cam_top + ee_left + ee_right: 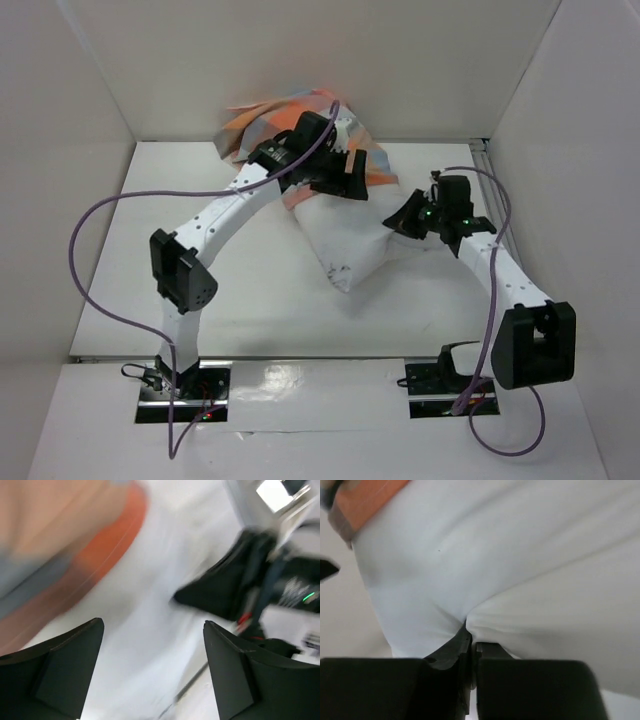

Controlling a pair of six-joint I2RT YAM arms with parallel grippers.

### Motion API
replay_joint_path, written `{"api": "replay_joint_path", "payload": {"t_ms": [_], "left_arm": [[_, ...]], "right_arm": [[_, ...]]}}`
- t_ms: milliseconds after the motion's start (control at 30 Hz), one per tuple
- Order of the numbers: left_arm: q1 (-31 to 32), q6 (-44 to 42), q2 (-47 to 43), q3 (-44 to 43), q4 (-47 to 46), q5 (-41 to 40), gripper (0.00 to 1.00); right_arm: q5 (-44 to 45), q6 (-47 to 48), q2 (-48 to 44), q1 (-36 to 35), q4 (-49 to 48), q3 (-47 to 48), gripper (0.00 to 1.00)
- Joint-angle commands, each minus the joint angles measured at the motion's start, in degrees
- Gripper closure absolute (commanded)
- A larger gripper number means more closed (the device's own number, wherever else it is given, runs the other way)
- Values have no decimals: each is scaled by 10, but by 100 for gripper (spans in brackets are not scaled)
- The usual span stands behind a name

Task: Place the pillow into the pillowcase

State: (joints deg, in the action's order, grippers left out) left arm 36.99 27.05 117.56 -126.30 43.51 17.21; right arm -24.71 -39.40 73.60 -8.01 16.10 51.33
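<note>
My left gripper next needs to go to its left in the top view and down to the pillowcase hem's near end (pixel 296 197), as much pillow is still bare.
The white pillow (pixel 345 235) lies at the back middle of the table, its far end under the checked orange, blue-grey and tan pillowcase (pixel 262 122) by the back wall. My left gripper (pixel 345 180) is open and empty, just above where the pillowcase edge meets the pillow; its view is blurred and shows the orange pillowcase (pixel 95 545) and the white pillow (pixel 145 645) below. My right gripper (pixel 408 218) is shut on a fold at the pillow's right side; the pinched pillow (pixel 520 555) fills the right wrist view above the gripper (pixel 470 630).
White walls close in the table (pixel 250 290) at the back and both sides. A metal rail (pixel 495 190) runs along the right edge. Purple cables (pixel 90 260) loop from both arms. The right arm (pixel 265 590) shows dark in the left wrist view.
</note>
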Motion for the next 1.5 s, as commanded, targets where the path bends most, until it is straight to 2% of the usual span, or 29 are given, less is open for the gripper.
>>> {"api": "replay_joint_path", "payload": {"t_ms": [0,33,67,100,167,200,233,267,367,433,533,733,967,1133,1333,1367,1400,1467], "left_arm": [[-2,-55,-103,97,18,-156,10],[-7,-64,-143,138,7,-218,15],[-7,-72,-163,180,-20,-254,23],[-7,-77,-181,264,-36,-274,25],[-15,-96,-230,344,-72,-281,24],[-21,-102,-251,445,-132,-282,15],[-21,-102,-257,446,-133,-282,15],[-21,-92,-264,495,-168,-306,11],[-26,-75,-285,565,-253,-307,11],[-32,-82,-291,612,-329,-270,14],[-32,-110,-263,612,-381,-233,15],[-53,-127,-194,598,-445,-205,7],[-72,-138,-135,572,-501,-166,10],[-77,-132,-113,549,-528,-166,18],[-83,-126,-82,512,-534,-140,35],[-83,-126,-82,505,-534,-140,39],[-83,-126,-74,499,-519,-140,51],[-83,-121,-73,492,-509,-140,66]], "right_arm": [[22,63,-19,50,27,49,84],[22,76,-19,75,37,63,43],[22,82,-26,86,45,68,25],[22,88,-33,96,53,75,14],[22,99,-33,118,88,98,2],[29,113,-33,126,115,110,1],[29,114,-38,126,115,110,1],[29,114,-38,132,131,119,1],[29,120,-44,138,137,119,1],[29,126,-50,143,142,124,1],[10,131,-50,143,148,124,1],[4,131,-40,143,154,129,1],[14,136,-40,143,170,141,1],[14,136,-40,143,170,141,1],[14,136,-35,143,183,141,1],[14,136,-29,143,183,146,1],[14,142,-29,143,183,146,1],[14,142,-29,143,200,157,1]]}}
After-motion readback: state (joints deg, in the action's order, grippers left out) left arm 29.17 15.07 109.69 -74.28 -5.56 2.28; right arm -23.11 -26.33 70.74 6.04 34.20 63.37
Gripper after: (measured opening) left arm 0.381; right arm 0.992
